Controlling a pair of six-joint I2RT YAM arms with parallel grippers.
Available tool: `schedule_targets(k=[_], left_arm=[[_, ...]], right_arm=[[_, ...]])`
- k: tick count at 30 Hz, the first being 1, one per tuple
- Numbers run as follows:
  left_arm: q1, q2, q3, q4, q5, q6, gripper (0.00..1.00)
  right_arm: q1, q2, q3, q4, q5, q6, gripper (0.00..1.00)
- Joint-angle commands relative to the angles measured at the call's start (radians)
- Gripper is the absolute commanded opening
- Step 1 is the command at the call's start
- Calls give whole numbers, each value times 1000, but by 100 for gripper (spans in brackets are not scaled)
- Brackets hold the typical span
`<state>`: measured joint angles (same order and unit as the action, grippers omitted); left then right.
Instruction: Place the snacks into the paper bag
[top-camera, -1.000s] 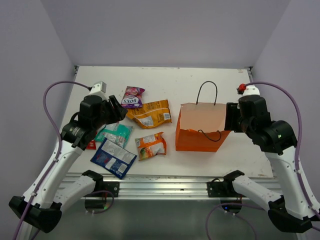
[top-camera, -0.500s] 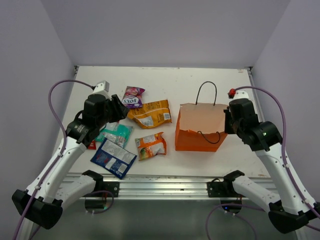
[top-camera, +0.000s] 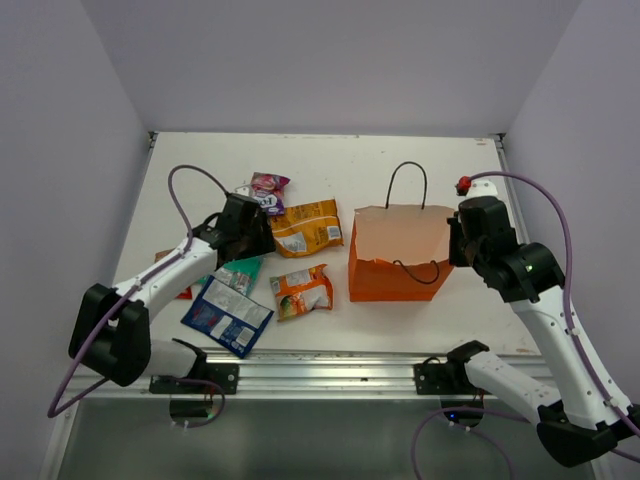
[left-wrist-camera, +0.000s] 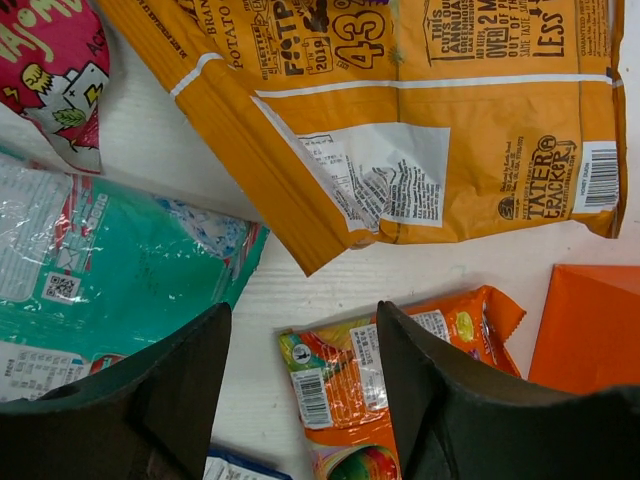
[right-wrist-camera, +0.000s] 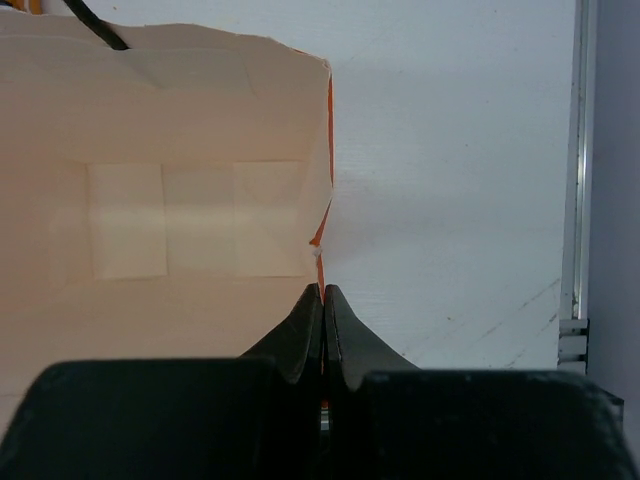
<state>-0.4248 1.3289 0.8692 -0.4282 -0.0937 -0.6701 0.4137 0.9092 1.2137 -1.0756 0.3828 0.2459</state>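
Next, my left gripper goes down and outward onto the orange-yellow packet's near corner.
The snacks lie on the table's left half: a purple-pink packet (top-camera: 266, 190), an orange-yellow one (top-camera: 305, 228), a teal-green one (top-camera: 238, 272), a dark blue one (top-camera: 225, 315), an orange-green one (top-camera: 302, 290) and a small red one (top-camera: 182, 292). My left gripper (top-camera: 258, 240) hovers open over them. In the left wrist view the left gripper (left-wrist-camera: 300, 312) frames bare table and the left end of the orange-green packet (left-wrist-camera: 350, 380), beside the teal-green packet (left-wrist-camera: 110, 270). The orange paper bag (top-camera: 395, 255) stands upright with its mouth open. My right gripper (right-wrist-camera: 323, 290) is shut on the bag's right wall edge (right-wrist-camera: 322, 250).
The bag's black cord handles (top-camera: 406, 185) stand up at its far side and hang at its near side. A metal rail (top-camera: 320, 370) runs along the table's near edge. Grey walls close in the left, back and right sides.
My left arm has reached out low toward the middle of the packets and its jaws have widened. My right gripper has shut on the bag's edge, and the bag has shifted slightly left.
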Motion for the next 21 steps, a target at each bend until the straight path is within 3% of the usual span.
schedule_targets(k=[1, 11, 18, 21], left_arm=[[-15, 30, 2, 120, -57, -25, 65], [-15, 56, -47, 239, -115, -69, 67], [-14, 216, -33, 305, -126, -94, 67], [-12, 274, 5, 316, -146, -92, 37]], right_arm=[[4, -13, 15, 32, 5, -10, 0], [4, -18, 17, 36, -41, -16, 0], [2, -20, 27, 34, -68, -26, 0], [2, -29, 30, 29, -79, -33, 0]])
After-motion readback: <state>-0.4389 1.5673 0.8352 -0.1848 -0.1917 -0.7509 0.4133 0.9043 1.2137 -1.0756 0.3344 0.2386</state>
